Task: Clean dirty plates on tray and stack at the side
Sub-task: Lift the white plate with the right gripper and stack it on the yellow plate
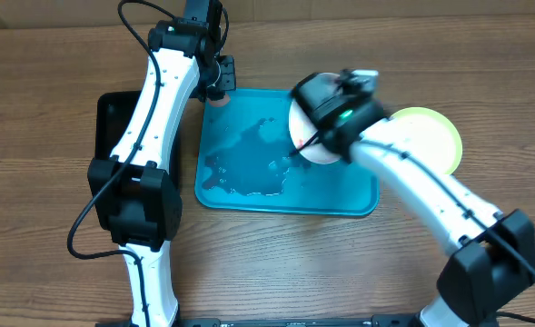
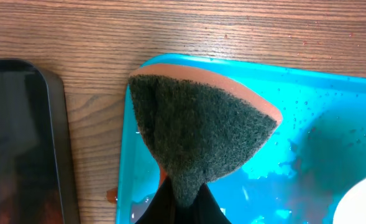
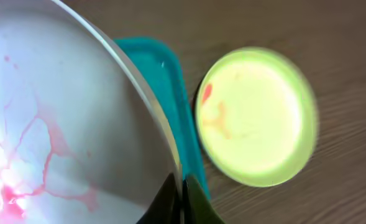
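My right gripper carries the white plate past the turquoise tray's edge and down onto the pale yellow-green plate [image 1: 424, 141] [image 3: 257, 117] next.
My right gripper [image 3: 181, 200] is shut on the rim of the white plate [image 3: 52, 137], which carries a red smear and is held tilted over the right part of the wet turquoise tray [image 1: 249, 154]; the plate also shows in the overhead view [image 1: 314, 153]. The pale yellow-green plate [image 1: 430, 136] lies on the table right of the tray, with a faint red smear in the right wrist view [image 3: 254, 118]. My left gripper [image 2: 183, 202] is shut on a green and orange sponge [image 2: 195, 124] at the tray's far left corner [image 2: 133, 162]. The pale blue plate is not in view.
A black rectangular tray [image 1: 117, 136] lies left of the turquoise tray, partly under my left arm; it also shows in the left wrist view [image 2: 21, 143]. Water pools on the turquoise tray's floor [image 1: 249, 177]. The table is brown wood.
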Robot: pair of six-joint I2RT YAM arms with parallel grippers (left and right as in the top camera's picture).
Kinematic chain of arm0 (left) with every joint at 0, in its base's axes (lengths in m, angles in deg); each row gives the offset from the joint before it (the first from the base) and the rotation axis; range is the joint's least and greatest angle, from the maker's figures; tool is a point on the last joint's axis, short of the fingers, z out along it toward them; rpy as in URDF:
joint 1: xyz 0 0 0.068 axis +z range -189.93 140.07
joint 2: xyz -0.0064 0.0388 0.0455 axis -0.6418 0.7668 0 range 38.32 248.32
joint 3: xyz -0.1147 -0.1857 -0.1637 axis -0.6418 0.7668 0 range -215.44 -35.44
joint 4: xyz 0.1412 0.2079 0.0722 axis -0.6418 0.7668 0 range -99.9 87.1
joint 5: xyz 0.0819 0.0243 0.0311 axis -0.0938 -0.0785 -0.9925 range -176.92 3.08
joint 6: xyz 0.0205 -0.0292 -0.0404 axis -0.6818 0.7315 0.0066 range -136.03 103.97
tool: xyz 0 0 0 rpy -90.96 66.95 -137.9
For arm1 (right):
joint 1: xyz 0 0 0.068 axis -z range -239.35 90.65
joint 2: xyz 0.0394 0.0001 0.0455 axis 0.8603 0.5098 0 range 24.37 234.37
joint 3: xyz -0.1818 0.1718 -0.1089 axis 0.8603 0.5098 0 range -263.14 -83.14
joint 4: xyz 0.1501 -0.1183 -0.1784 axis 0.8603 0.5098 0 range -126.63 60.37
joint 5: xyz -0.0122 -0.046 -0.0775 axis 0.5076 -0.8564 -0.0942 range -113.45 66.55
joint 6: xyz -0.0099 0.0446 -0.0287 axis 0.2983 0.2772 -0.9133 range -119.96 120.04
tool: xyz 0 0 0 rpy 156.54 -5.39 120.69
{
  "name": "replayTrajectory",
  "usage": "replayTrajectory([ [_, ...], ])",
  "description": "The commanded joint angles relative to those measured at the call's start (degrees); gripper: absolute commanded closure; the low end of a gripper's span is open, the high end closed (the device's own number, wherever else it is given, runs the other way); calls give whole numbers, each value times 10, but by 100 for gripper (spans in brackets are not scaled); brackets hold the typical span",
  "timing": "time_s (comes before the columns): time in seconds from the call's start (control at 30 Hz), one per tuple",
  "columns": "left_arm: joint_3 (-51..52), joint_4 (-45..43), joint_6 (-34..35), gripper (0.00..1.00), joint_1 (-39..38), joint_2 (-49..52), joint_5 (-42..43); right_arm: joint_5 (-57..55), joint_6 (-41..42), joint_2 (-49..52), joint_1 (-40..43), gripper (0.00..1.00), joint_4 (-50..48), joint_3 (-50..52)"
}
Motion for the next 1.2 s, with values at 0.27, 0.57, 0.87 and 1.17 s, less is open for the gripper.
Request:
replayTrajectory([
  [0.27, -2, -3, -5, 96, -1, 1, 7, 338, -100, -4, 280, 96, 16, -8],
  [0.57, -2, -3, -5, 96, -1, 1, 7, 333, -112, -3, 465, 96, 7, 52],
  [0.87, -2, -3, -5, 96, -1, 1, 6, 355, -110, -2, 496, 96, -81, 171],
  [1.17, -18, 29, -15, 96, 16, -14, -1, 407, -143, -2, 467, 44, -86, 175],
])
